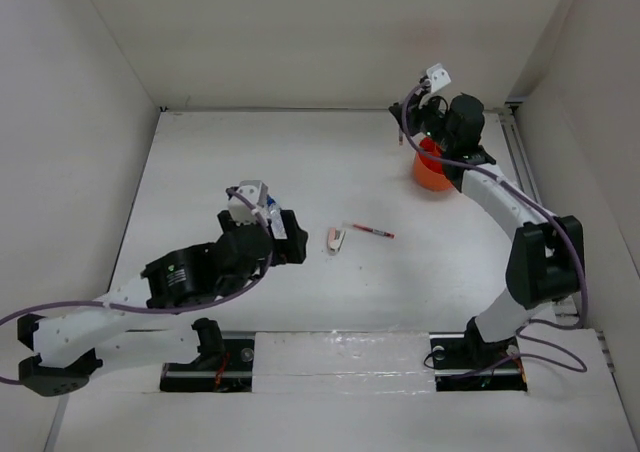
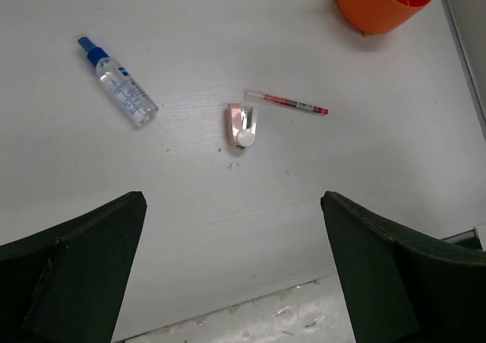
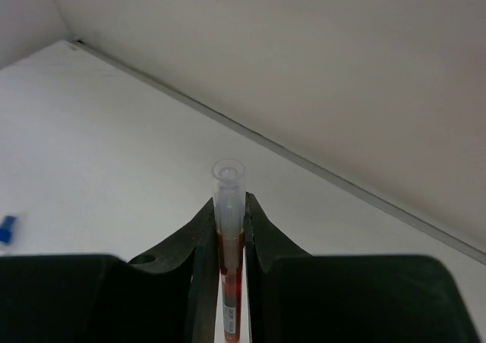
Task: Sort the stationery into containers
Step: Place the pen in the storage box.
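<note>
The tub's open top [image 1: 430, 148] is below my right gripper and to its right in the top view, so I will move that way, lower and release the red pen.
The round orange tub [image 1: 432, 165] with inner dividers stands at the back right and also shows in the left wrist view [image 2: 383, 1]. My right gripper [image 3: 229, 206] is shut on a red pen [image 3: 230, 244] with a clear cap, and is held just left of and above the tub [image 1: 407, 132]. My left gripper [image 2: 231, 199] is open and empty above the table's near middle [image 1: 297, 238]. A clear blue-capped tube [image 2: 118, 81], a small pink and white item [image 2: 243, 125] and a second red pen [image 2: 287, 103] lie on the table. The green pen and the eraser are out of view.
White walls close in the table on the left, back and right. A metal rail [image 1: 518, 157] runs along the right wall behind the tub. The arms' base strip [image 1: 340, 357] lies along the near edge.
</note>
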